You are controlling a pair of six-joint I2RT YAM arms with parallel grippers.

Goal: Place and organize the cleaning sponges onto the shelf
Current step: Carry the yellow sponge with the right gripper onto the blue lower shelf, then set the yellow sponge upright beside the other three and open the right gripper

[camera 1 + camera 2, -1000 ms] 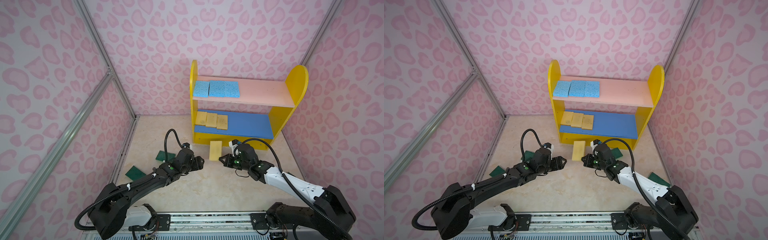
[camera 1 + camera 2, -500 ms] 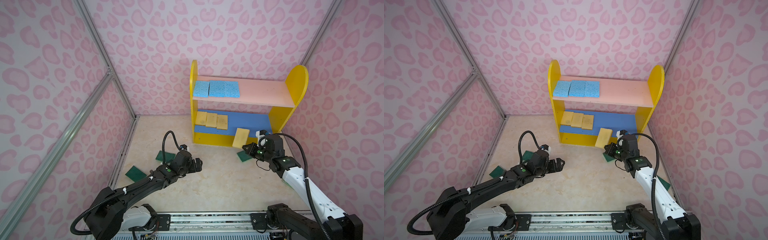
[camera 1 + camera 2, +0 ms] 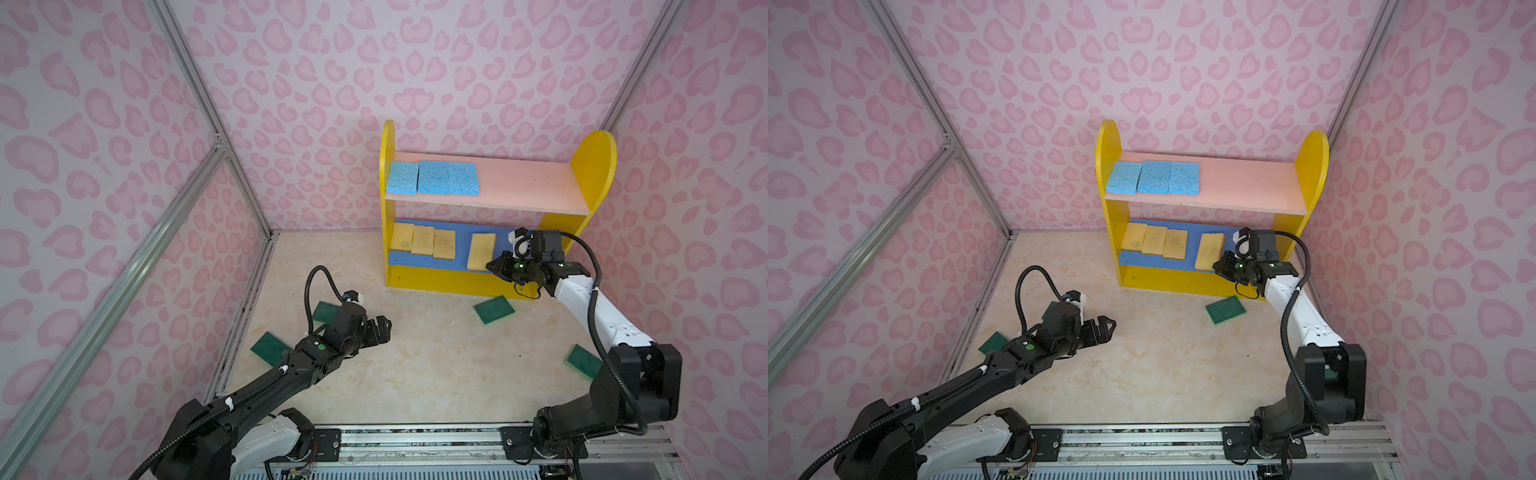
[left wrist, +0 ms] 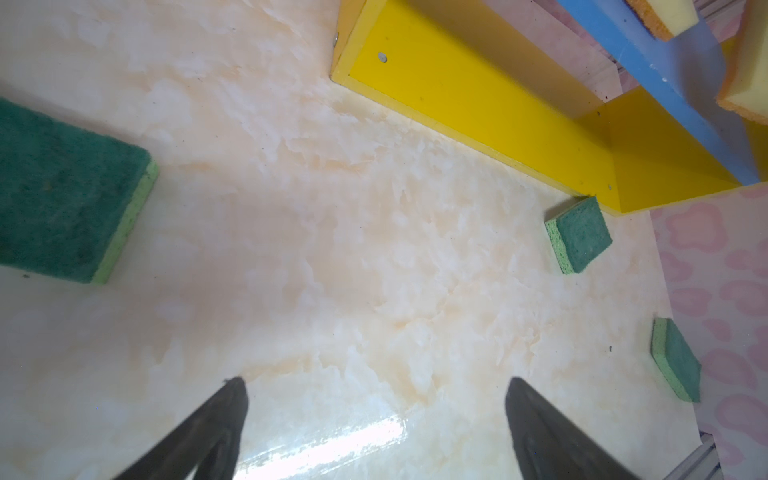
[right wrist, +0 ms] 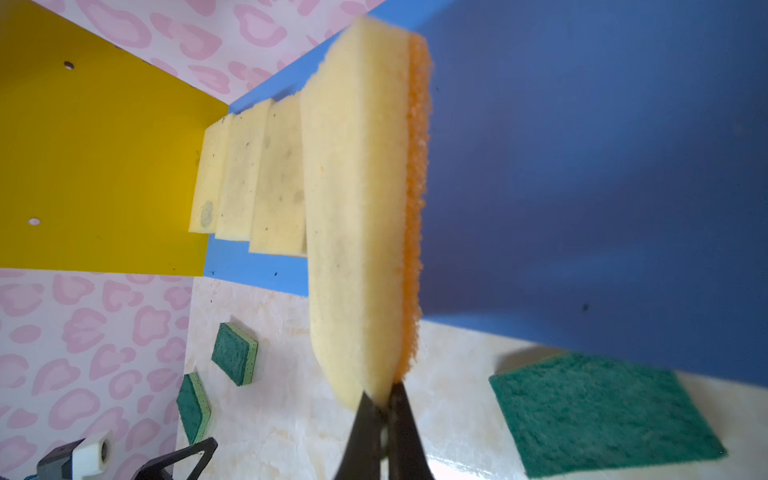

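The sponge will go next, by my right gripper, outward and down to that bare blue strip (image 3: 463, 243) below and outward of it, beside the yellow row, for release.
The shelf (image 3: 594, 174) stands at the back wall. Three light blue cleaning sponges (image 3: 432, 178) lie on its pink board, and three pale yellow ones (image 3: 423, 240) lie in a row on the blue board. My right gripper (image 3: 494, 266) is shut on the near end of a fourth yellow sponge (image 3: 481, 251), which is tilted over the blue board to the right of that row. In the right wrist view this sponge (image 5: 357, 208) shows an orange scouring face. My left gripper (image 3: 384, 328) hangs open over bare floor, with nothing between its fingers (image 4: 232, 399).
Dark green sponges lie on the floor: one (image 3: 493, 309) before the shelf's right end, one (image 3: 584, 361) by the right arm's base, and two (image 3: 270, 347) (image 3: 326, 311) near the left wall beside the left arm. Pink patterned walls close in three sides.
My right gripper has carried the yellow sponge from in front of the shelf, right and up onto the blue board. The left gripper has opened wider and drawn back a little.
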